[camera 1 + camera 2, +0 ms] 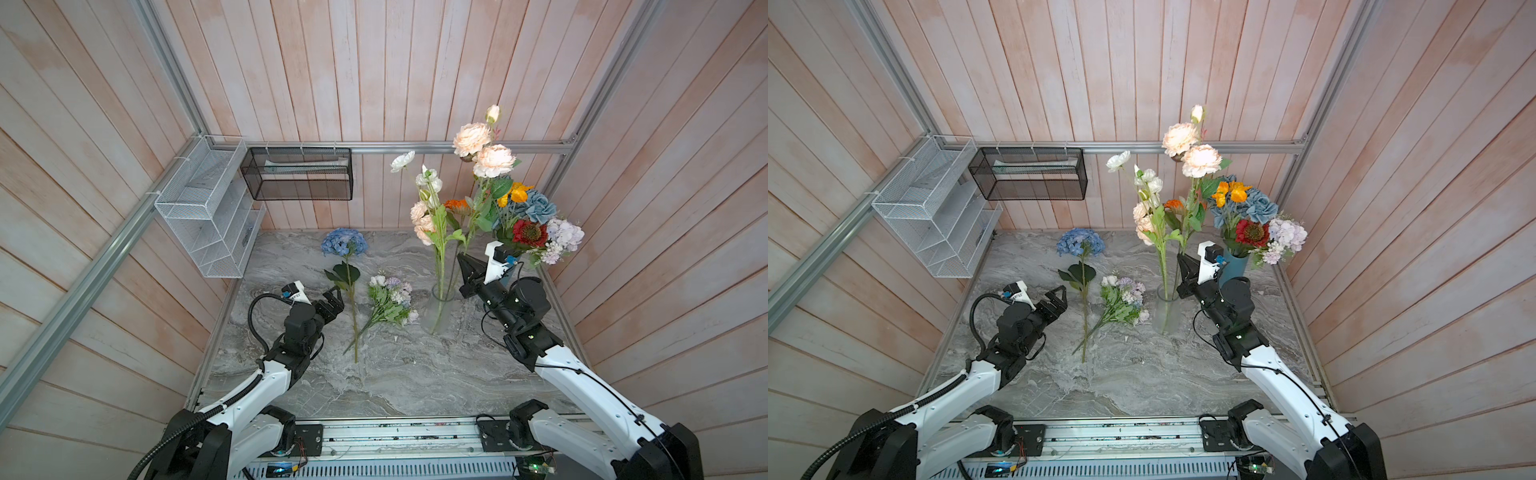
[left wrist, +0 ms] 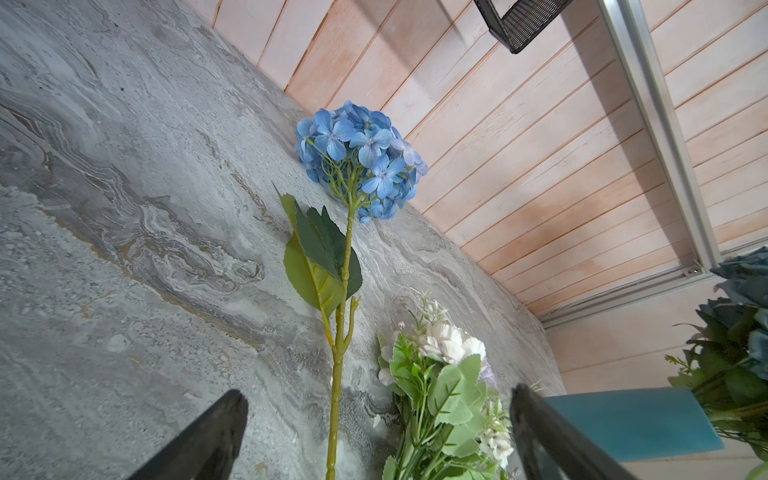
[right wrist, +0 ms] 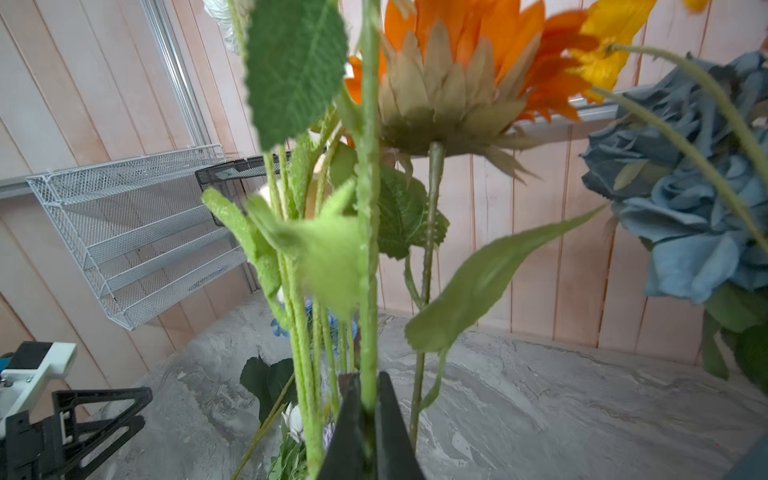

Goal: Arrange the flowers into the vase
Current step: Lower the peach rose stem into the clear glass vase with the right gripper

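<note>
The right gripper moves down toward the vase's opening next, slides the green stem of the tall peach blooms towering over the white flowers down inside, and releases it.
A clear glass vase (image 1: pixel 438 309) (image 1: pixel 1168 309) stands on the marble table and holds white and peach flowers (image 1: pixel 428 195). My right gripper (image 1: pixel 462 258) (image 1: pixel 1182 261) (image 3: pixel 365 379) is shut on the green stem (image 3: pixel 368 257) of the tall peach blooms (image 1: pixel 484 149), just above the vase's mouth. An orange daisy (image 3: pixel 461 83) stands close beside that stem. A blue hydrangea (image 1: pixel 344 242) (image 2: pixel 361 158) and a lilac-white sprig (image 1: pixel 390 299) (image 2: pixel 444 374) lie flat on the table. My left gripper (image 1: pixel 334 303) (image 1: pixel 1059 299) (image 2: pixel 376 392) hovers open by the hydrangea's stem, holding nothing.
A teal vase (image 1: pixel 1233 266) at the back right holds several blooms, among them red, yellow, blue and lilac ones. A white wire rack (image 1: pixel 208 216) and a black mesh basket (image 1: pixel 297 174) hang on the walls at the back left. Wooden walls close in three sides.
</note>
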Controlling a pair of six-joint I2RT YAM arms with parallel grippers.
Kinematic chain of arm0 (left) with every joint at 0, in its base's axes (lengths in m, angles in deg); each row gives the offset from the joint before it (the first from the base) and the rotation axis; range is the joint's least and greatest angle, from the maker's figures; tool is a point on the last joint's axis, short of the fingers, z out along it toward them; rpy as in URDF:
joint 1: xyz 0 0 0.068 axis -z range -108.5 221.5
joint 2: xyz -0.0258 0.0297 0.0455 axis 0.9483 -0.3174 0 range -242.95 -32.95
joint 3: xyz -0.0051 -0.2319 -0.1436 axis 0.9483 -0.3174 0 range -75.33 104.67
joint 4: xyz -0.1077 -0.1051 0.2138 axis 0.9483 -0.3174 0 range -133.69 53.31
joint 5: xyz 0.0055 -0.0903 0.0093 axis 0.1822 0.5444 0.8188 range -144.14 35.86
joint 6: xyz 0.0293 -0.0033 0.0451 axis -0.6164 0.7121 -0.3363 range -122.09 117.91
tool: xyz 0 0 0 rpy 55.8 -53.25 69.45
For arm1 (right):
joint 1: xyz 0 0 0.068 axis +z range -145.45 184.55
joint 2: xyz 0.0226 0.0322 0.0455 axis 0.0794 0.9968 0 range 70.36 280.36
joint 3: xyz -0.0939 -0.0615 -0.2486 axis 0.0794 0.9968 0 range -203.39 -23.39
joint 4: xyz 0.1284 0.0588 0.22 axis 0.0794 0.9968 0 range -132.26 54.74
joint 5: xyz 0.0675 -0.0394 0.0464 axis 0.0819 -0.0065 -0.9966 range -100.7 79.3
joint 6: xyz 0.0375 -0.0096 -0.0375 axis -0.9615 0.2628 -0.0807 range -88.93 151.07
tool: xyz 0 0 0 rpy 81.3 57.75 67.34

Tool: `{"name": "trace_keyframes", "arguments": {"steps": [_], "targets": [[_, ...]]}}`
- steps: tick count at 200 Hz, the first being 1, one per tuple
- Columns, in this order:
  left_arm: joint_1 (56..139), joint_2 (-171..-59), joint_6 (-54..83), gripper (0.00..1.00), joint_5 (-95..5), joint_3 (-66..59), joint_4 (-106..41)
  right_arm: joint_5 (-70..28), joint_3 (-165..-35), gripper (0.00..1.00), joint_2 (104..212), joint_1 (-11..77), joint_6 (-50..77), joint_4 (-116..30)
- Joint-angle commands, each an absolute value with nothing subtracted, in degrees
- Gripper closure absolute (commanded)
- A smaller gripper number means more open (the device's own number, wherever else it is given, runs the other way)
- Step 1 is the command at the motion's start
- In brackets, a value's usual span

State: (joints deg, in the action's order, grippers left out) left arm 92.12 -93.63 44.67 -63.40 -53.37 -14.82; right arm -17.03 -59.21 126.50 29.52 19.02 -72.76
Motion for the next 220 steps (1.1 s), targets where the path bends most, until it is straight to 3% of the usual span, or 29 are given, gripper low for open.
{"name": "trace_keyframes", "arguments": {"steps": [1, 80, 150, 220], "targets": [[91.8, -92.9, 44.7, 0.0, -63.7, -52.8, -14.5, -18.7, -55.6, 1.0, 126.4, 29.3, 17.3, -80.7], [91.8, -92.9, 45.4, 0.0, -63.3, -52.9, -14.8, -19.9, -49.4, 1.0, 128.3, 30.8, 15.1, -82.9], [91.8, -92.2, 45.7, 0.0, -63.0, -53.0, -15.1, -17.0, -48.9, 0.66, 127.1, 33.1, 16.3, -78.9], [91.8, -91.6, 44.6, 0.0, -63.7, -52.9, -15.7, -15.8, -50.9, 0.63, 124.2, 33.1, 17.6, -75.2]]}}
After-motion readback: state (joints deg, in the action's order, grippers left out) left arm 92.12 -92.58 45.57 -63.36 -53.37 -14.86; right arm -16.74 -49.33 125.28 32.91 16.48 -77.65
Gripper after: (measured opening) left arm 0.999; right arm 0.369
